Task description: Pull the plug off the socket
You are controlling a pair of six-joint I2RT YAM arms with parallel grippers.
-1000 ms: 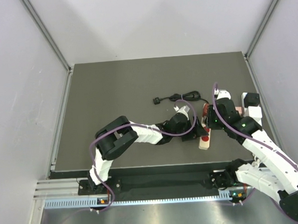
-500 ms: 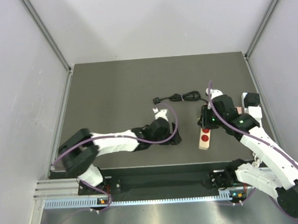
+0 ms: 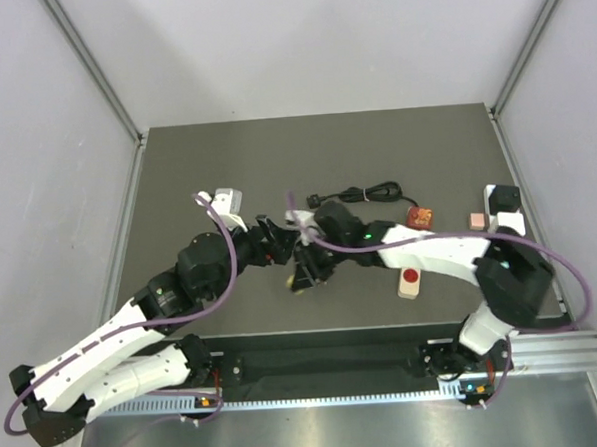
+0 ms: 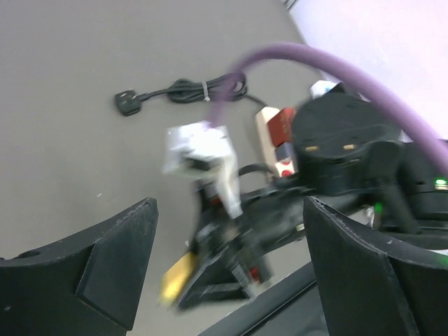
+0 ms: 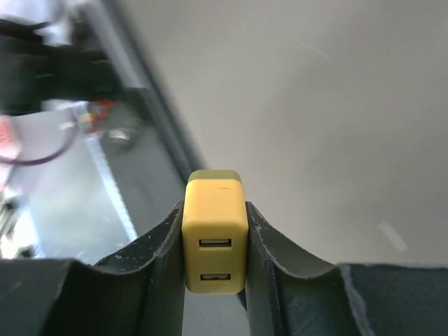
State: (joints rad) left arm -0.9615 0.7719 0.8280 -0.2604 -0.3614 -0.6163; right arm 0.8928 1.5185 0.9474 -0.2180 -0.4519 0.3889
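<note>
My right gripper brings the plug down to the left in the top view, onto clear mat near the mat's front edge (image 3: 266, 307), and releases it next.
My right gripper (image 5: 214, 280) is shut on a yellow two-port USB plug (image 5: 214, 241) and holds it just above the mat. In the top view the plug (image 3: 296, 286) sits at the tip of the right gripper (image 3: 303, 273), well left of the beige socket strip (image 3: 410, 281) with its red button. My left gripper (image 3: 274, 243) is open and empty, just up and left of the right gripper. In the blurred left wrist view its fingers (image 4: 112, 259) frame the right gripper and the plug (image 4: 178, 275). The strip (image 4: 264, 120) shows behind.
A coiled black cable (image 3: 362, 194) lies behind the grippers, also in the left wrist view (image 4: 182, 91). A small red-brown block (image 3: 419, 215) and a pink block (image 3: 476, 219) lie at the right. The mat's front edge (image 3: 324, 331) is close below the grippers.
The right gripper has swung left from the far end of the socket strip, carrying the yellow plug away from it. The left arm has drawn back and risen near the middle.
</note>
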